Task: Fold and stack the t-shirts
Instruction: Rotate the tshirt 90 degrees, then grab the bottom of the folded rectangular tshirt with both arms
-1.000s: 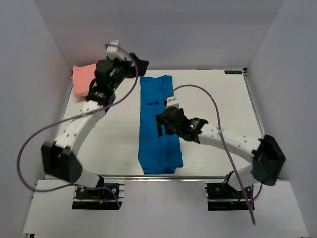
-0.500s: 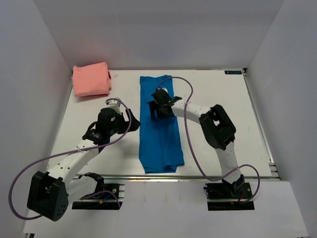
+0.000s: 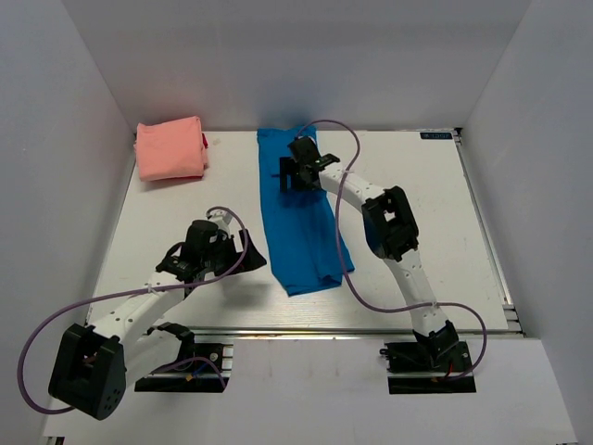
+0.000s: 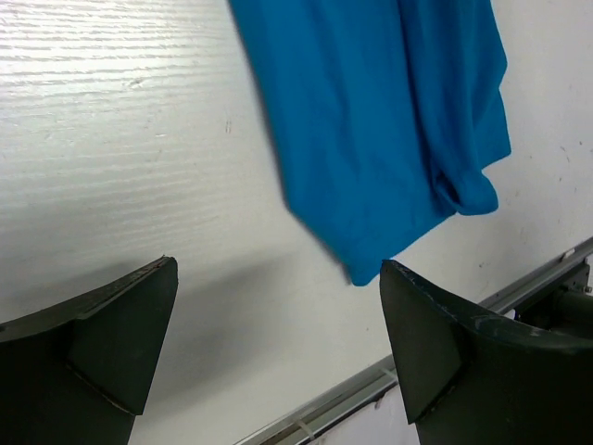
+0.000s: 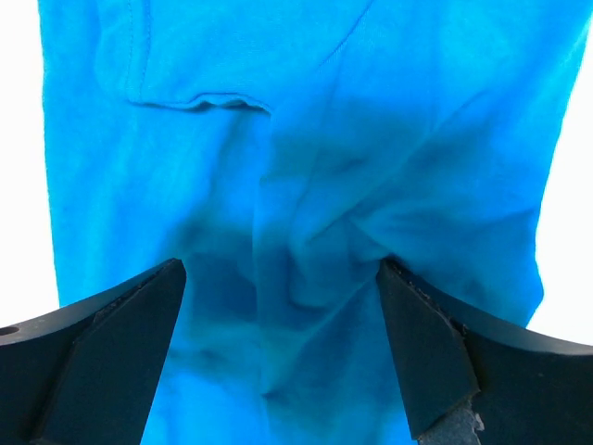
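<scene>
My left gripper lowers its fingers across onto the t-shirt's near corner (image 3: 290, 293) (image 4: 360, 274) next, since that loose corner juts out below it and to its right in the top view.
The bright blue t-shirt (image 3: 301, 222) lies as a long narrow strip from the table's back edge towards the front, slanting slightly right. My right gripper (image 3: 289, 176) is open, its jaws wide apart and down on the wrinkled far end of the shirt (image 5: 296, 185). My left gripper (image 3: 258, 255) is open and empty, low over the table just left of the shirt's near end (image 4: 389, 120). The salmon-pink t-shirt (image 3: 170, 146) lies folded at the back left corner, away from both grippers.
The white table (image 3: 417, 213) has grey walls on three sides. A metal rail (image 3: 371, 332) runs along its front edge and also shows in the left wrist view (image 4: 389, 380). Purple cables loop off both arms.
My left arm swung from the blue shirt's far left corner down to its near left side. My right gripper moved to the shirt's far end, and the shirt slid towards the back.
</scene>
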Controlling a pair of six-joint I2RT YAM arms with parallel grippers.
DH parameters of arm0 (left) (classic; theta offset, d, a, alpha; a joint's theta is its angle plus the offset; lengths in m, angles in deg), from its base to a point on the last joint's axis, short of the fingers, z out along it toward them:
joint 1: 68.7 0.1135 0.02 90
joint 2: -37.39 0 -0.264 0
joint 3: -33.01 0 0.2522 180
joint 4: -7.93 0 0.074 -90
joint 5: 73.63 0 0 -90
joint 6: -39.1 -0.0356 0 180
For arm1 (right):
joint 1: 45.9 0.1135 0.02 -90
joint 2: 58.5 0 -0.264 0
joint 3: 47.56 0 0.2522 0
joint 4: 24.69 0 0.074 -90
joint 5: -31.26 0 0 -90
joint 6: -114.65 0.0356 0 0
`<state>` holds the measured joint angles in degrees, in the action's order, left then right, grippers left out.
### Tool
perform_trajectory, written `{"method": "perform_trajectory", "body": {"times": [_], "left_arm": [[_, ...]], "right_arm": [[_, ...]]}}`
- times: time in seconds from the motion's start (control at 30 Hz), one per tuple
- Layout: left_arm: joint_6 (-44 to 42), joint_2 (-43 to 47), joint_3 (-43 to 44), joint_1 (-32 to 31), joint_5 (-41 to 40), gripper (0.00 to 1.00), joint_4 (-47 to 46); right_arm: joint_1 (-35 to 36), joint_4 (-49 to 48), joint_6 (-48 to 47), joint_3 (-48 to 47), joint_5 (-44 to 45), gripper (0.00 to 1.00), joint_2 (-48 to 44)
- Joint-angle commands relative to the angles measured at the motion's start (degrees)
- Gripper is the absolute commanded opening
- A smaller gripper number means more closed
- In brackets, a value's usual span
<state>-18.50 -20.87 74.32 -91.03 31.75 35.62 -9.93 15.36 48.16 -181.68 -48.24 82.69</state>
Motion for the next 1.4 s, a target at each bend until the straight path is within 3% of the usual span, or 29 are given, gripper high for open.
{"method": "perform_trajectory", "body": {"times": [0.0, 0.17, 0.2, 0.37, 0.4, 0.47, 0.63, 0.8, 0.97, 1.17, 1.37], "left_arm": [[-1.0, 1.0, -0.4, -0.7, 3.5, 1.0, 0.8], [-1.0, -3.0, -1.5, -2.7, 6.8, 1.0, -2.4], [-1.0, -3.7, -2.1, -3.2, 7.3, 1.0, -3.0], [-1.0, -6.2, -2.7, -7.7, 6.7, 1.0, -5.5], [-0.5, -7.1, -2.7, -8.5, 6.2, 1.0, -5.5], [-0.5, -8.4, -1.0, -11.0, 4.9, 1.0, -4.9], [-0.5, -11.8, 0.0, -15.7, 1.7, 0.89, -3.3], [0.0, -15.7, 0.8, -19.2, -0.5, 0.74, -5.1], [0.6, -19.3, 2.0, -21.3, -4.0, 0.61, -6.3], [1.6, -21.5, 3.1, -22.8, -5.7, 0.46, -5.2], [2.7, -21.5, 3.1, -23.5, -6.9, 0.33, -4.7]], "right_arm": [[0.0, 5.1, 0.1, 0.6, -6.6, 0.9, 1.0], [0.9, -1.4, -0.7, 13.6, -9.9, 0.9, -14.1], [0.9, -4.8, -0.7, 17.5, -12.0, 0.9, -21.2], [0.5, -11.1, -0.7, 36.8, -11.5, 0.9, -39.7], [0.5, -11.4, -0.7, 44.1, -11.3, 0.9, -43.6], [0.2, -10.6, 0.1, 48.3, -10.9, 0.9, -48.6], [-0.7, -7.3, 6.3, 68.2, -4.8, 0.9, -61.9], [-1.5, -5.5, 6.3, 75.5, -7.8, 0.9, -68.7], [-1.6, -9.3, 4.8, 81.8, -10.0, 0.9, -69.3], [-1.5, -16.9, 2.7, 83.5, -15.3, 0.88, -63.9], [-1.3, -20.0, 1.9, 83.2, -18.8, 0.75, -58.7]]}}
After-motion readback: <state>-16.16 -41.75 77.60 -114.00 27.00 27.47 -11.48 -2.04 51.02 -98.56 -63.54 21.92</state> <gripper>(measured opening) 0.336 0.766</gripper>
